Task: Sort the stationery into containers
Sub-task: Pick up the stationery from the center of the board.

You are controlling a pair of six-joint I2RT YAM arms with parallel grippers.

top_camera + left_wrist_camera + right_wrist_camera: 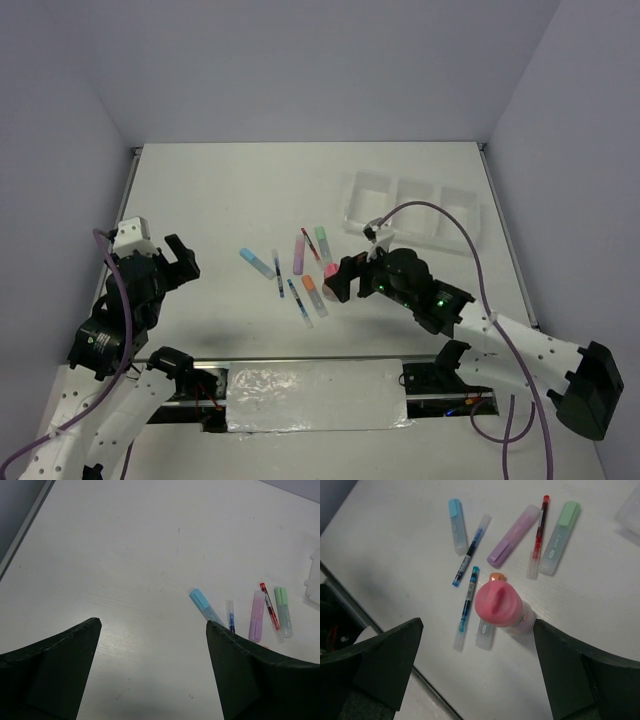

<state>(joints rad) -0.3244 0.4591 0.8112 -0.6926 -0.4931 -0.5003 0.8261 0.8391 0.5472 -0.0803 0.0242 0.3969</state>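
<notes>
The pink-capped cylinder (497,604) is standing upright below the open fingers. My right gripper will next move down past the cylinder's cap, with its fingers on either side, and close on its pale body (523,621).
The stationery lies mid-table: blue highlighter (256,262), purple highlighter (299,251), green highlighter (321,241), orange highlighter (312,290), a red pen (310,243) and two blue pens (277,272). A pink-capped cylinder (497,604) stands upright, partly covering the orange highlighter (486,632). My right gripper (477,625) hovers open near the cylinder, not yet around it, touching nothing. To the left, my left gripper (185,258) is open and empty over bare table, its jaws (153,623) wide apart, with the blue highlighter (204,605) beyond its right finger. The containers (415,210) sit at the back right, all three compartments empty.
White walls close the table on three sides. A foil-covered strip (315,395) and both arm bases run along the near edge. The right arm's purple cable (470,250) arcs over the tray's front.
</notes>
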